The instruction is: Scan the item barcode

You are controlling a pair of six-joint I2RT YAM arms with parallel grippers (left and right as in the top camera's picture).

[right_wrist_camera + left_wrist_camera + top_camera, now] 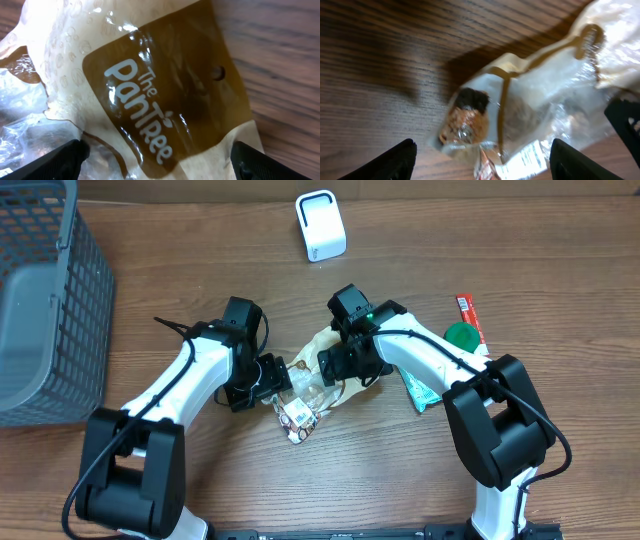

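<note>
I will next move my right gripper slightly to the left in the overhead view, over the brown header, and close it. Its open fingers are already on either side of that end of the bag.
The item is a clear and cream snack bag with a brown "The PanTree" header, lying flat mid-table. A white label with print shows at its near end, also seen in the left wrist view as a white label. My left gripper is open, its fingers straddling the bag's clear end with pastry inside. My right gripper is open wide over the header, one finger on each side. A white scanner stands at the far edge.
A grey wire basket fills the far left. Under the right arm lies a teal packet, and behind the arm a green round lid and a red bar.
</note>
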